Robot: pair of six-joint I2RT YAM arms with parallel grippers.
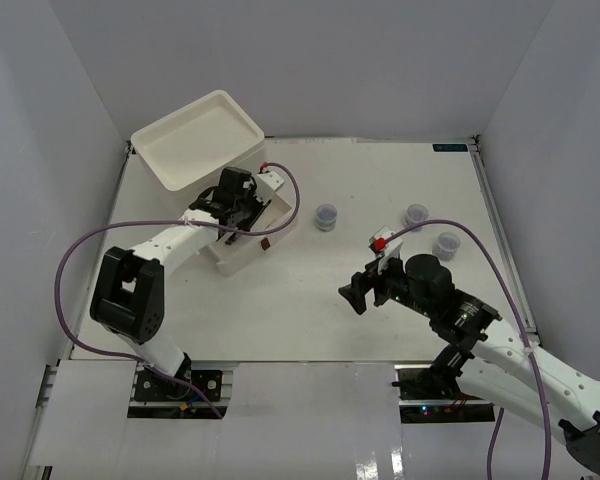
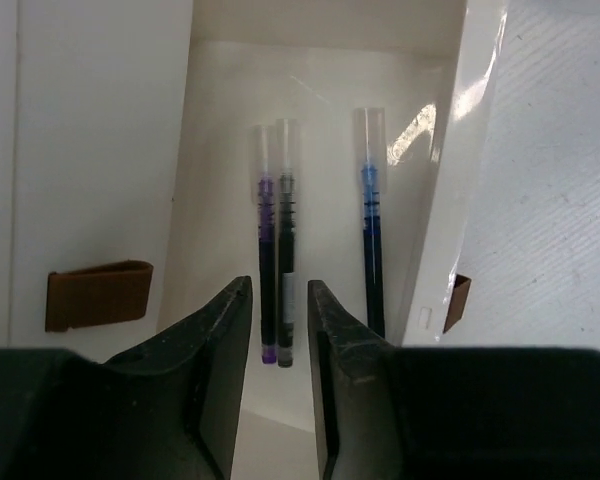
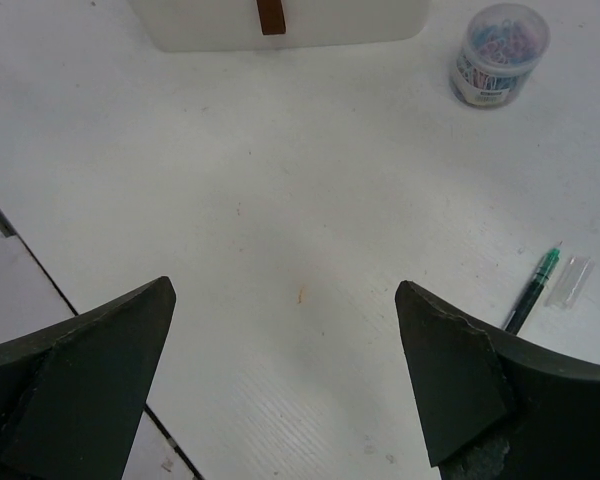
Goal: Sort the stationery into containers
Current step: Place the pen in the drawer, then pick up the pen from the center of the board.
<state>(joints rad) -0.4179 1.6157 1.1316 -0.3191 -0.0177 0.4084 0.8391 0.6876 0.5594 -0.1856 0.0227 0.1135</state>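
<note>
My right gripper moves down toward the right in its wrist view next, turning onto the green pen's near end (image 3: 514,321), because the pen lies slanted to its fingers.
The white drawer unit (image 1: 198,138) stands at the back left, with one drawer (image 1: 242,250) pulled out toward the table's middle. My left gripper (image 1: 236,200) hovers over that drawer, jaws a narrow gap apart and holding nothing. In the left wrist view the left gripper (image 2: 278,286) looks down on three pens lying on the drawer floor: purple (image 2: 267,255), black (image 2: 286,255) and blue (image 2: 371,240). My right gripper (image 1: 359,293) is wide open and empty above bare table. A green pen (image 3: 533,292) with a loose clear cap (image 3: 572,280) lies to its right.
Three small clear jars stand on the table: one (image 1: 325,216) near the drawer, two (image 1: 415,214) (image 1: 447,244) further right. The jar (image 3: 498,55) in the right wrist view holds coloured clips. Brown handles (image 2: 98,295) flank the open drawer. White walls enclose the table.
</note>
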